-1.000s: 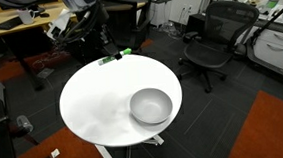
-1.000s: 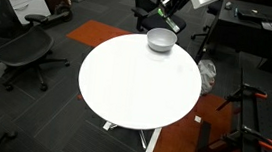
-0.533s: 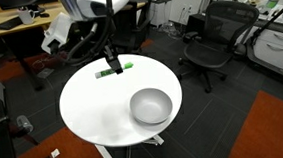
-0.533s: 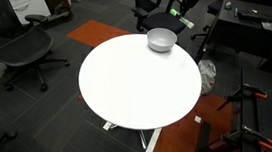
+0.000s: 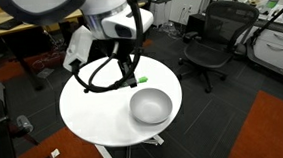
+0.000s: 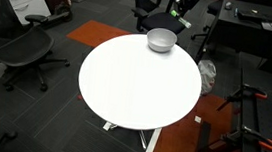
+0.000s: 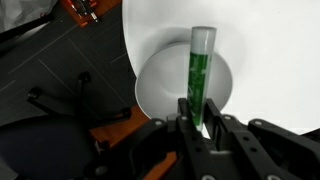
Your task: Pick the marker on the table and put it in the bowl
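My gripper holds the green marker point(image 5: 143, 80) still high and just beside the bowl point(image 5: 150, 106), so next I will lower my gripper and shift it over the bowl's open middle to open.
My gripper point(image 7: 200, 110) is shut on the green marker point(image 7: 199, 70), which sticks out from between the jaws. In the wrist view the marker lies over the silver-grey bowl point(image 7: 150, 88), which stands on the round white table point(image 7: 275, 50). In an exterior view the gripper point(image 5: 131, 76) hangs above the table point(image 5: 93, 107), just beside the bowl point(image 5: 150, 106), with the marker's green end point(image 5: 141, 80) showing. In an exterior view the bowl point(image 6: 161, 39) stands at the table's point(image 6: 140, 86) far edge with the arm above it.
Black office chairs point(image 5: 215, 39) point(image 6: 20, 45) stand around the table. A wooden desk point(image 5: 17, 22) is behind the arm. Orange carpet patches point(image 5: 270, 130) and stand legs point(image 6: 249, 107) lie on the dark floor.
The arm has carried the marker from the table's far edge inward to beside the bowl. The bowl has not moved.
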You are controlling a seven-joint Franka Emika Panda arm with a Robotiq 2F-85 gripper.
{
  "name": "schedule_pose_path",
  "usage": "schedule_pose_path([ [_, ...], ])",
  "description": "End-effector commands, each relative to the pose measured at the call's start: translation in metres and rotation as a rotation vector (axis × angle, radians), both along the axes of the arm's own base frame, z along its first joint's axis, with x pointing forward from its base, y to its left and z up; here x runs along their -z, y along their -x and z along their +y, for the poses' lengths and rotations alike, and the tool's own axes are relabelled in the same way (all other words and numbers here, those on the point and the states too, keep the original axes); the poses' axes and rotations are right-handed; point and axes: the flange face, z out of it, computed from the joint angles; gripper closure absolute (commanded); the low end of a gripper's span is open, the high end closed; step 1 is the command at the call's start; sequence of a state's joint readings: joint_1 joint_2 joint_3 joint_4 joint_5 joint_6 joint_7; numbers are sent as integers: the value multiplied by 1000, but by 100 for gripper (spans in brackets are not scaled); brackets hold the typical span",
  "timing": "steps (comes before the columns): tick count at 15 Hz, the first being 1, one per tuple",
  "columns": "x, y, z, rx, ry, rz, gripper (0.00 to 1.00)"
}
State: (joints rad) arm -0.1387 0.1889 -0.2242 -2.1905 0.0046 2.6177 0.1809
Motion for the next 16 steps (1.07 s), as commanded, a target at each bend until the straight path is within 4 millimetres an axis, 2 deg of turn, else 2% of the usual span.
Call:
schedule_pose_path([
  [1, 8, -22, -8, 36, -37, -8, 95],
  [11, 28, -60, -28, 171, -60, -43, 95],
  [12, 29, -62, -29, 184, -61, -44, 56],
  [14, 30, -67, -31, 199, -64, -48, 48],
  [16, 31, -70, -32, 213, -69, -51, 33],
])
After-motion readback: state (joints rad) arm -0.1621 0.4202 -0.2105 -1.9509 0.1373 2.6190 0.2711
